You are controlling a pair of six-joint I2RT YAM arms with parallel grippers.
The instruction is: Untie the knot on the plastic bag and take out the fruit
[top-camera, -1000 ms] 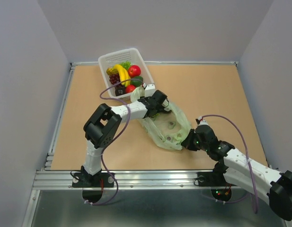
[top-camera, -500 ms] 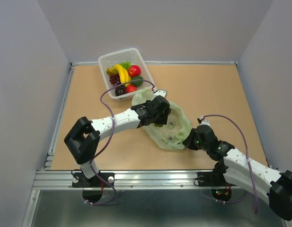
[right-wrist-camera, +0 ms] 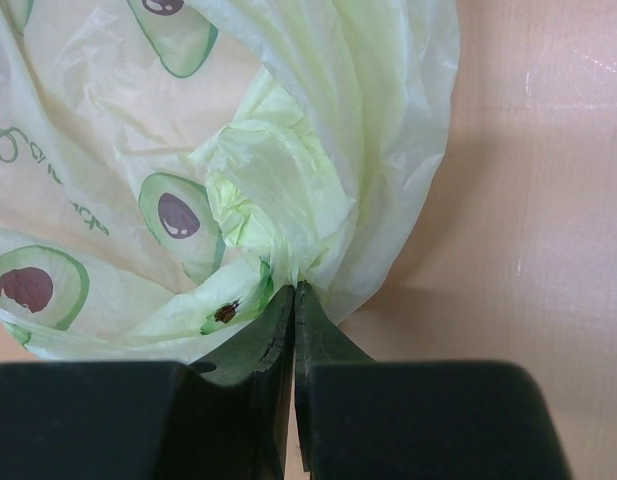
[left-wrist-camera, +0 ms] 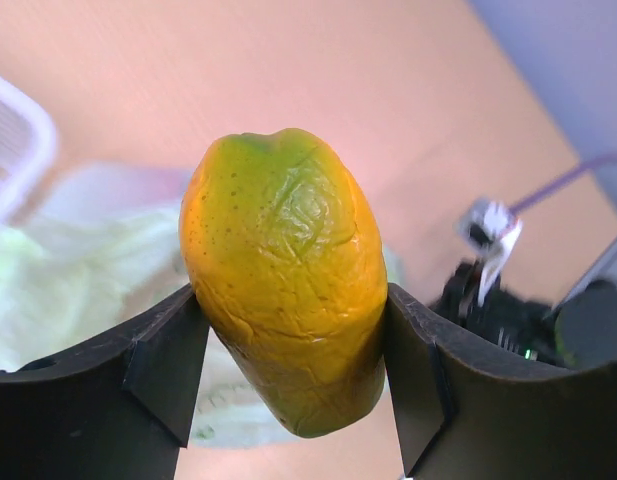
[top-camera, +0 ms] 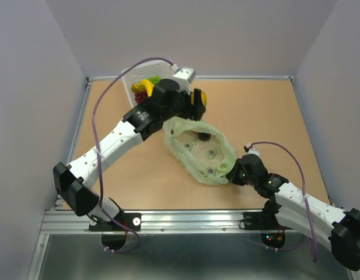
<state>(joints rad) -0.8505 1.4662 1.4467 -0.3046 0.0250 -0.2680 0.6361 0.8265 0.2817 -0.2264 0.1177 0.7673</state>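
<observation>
The white basket has other fruit in it, so my left gripper needs to swing to the left in the top view over the basket next, then lower beside the banana.
My left gripper (left-wrist-camera: 293, 340) is shut on a yellow-orange fruit (left-wrist-camera: 285, 275) with a green top, held in the air near the white basket; it also shows in the top view (top-camera: 198, 100). The pale green plastic bag (top-camera: 200, 151) lies open and flattened on the table, printed with avocados, with a small dark thing (top-camera: 203, 137) inside. My right gripper (right-wrist-camera: 293, 295) is shut on the bag's edge (right-wrist-camera: 278, 255) at its near right corner (top-camera: 233, 173). No knot shows.
The white basket (top-camera: 128, 76) stands at the back left, mostly behind my left arm, holding a banana (top-camera: 146, 86), grapes (top-camera: 140, 94) and other fruit. Grey walls close the table at the back and sides. A metal rail runs along the near edge.
My left gripper has lifted out of the bag with the yellow-orange fruit and swung back toward the basket. The bag has kept about the same spread, with more of it uncovered. My right gripper has kept its hold.
</observation>
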